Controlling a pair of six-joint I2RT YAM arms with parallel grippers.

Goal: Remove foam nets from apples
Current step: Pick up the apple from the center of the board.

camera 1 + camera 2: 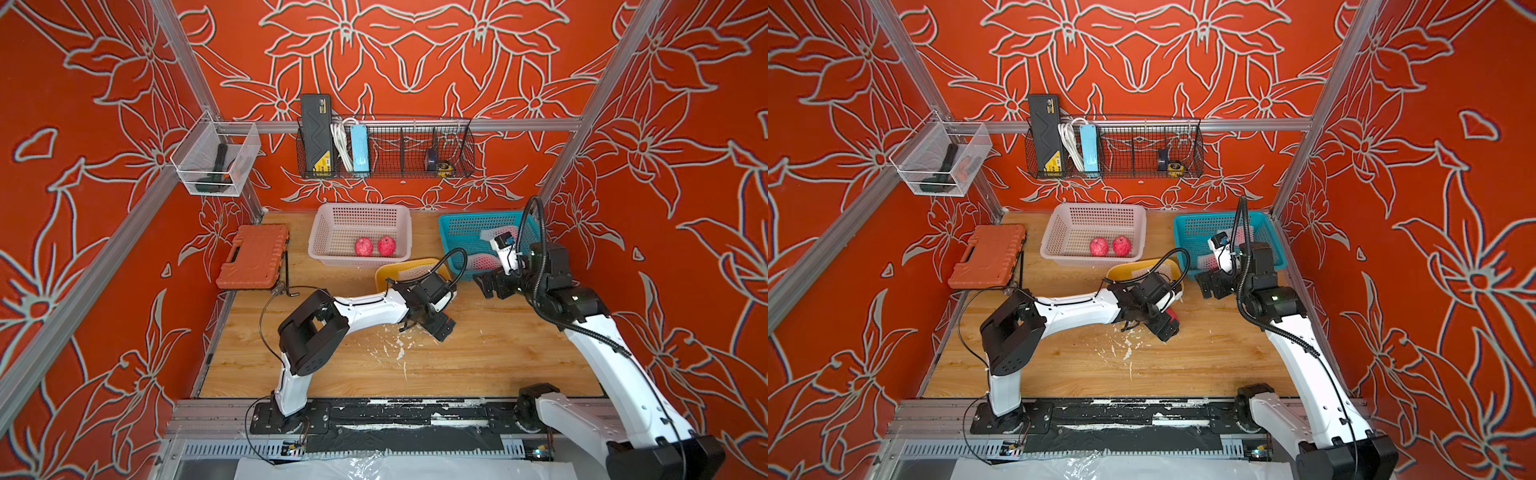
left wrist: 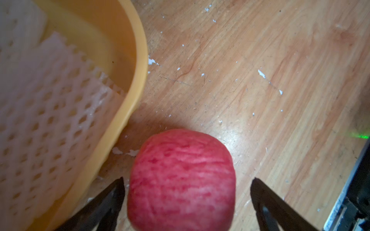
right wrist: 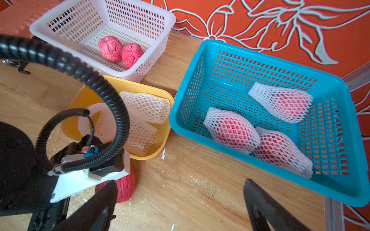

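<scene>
My left gripper lowers around the bare apple (image 1: 1173,314) (image 2: 181,181) just below it next, then closes on the apple's sides, since a gap shows at each finger.
A bare pinkish-red apple (image 2: 181,180) rests on the wooden table beside the yellow tub (image 2: 138,60). My left gripper (image 2: 187,180) is open around it, with a gap at each finger. Empty white foam nets (image 3: 144,108) lie in that tub. Two more bare apples (image 1: 364,246) (image 1: 386,245) sit in the white basket (image 1: 320,232). In the blue basket (image 3: 200,60) lie three apples still inside foam nets (image 3: 234,131). My right gripper (image 3: 181,183) hovers open and empty over the table, just in front of the blue basket.
An orange tool case (image 1: 253,257) sits at the table's left edge. White foam flakes (image 1: 395,345) are scattered near the left gripper. A wire rack (image 1: 386,149) and a mesh bin (image 1: 216,160) hang on the walls above the table.
</scene>
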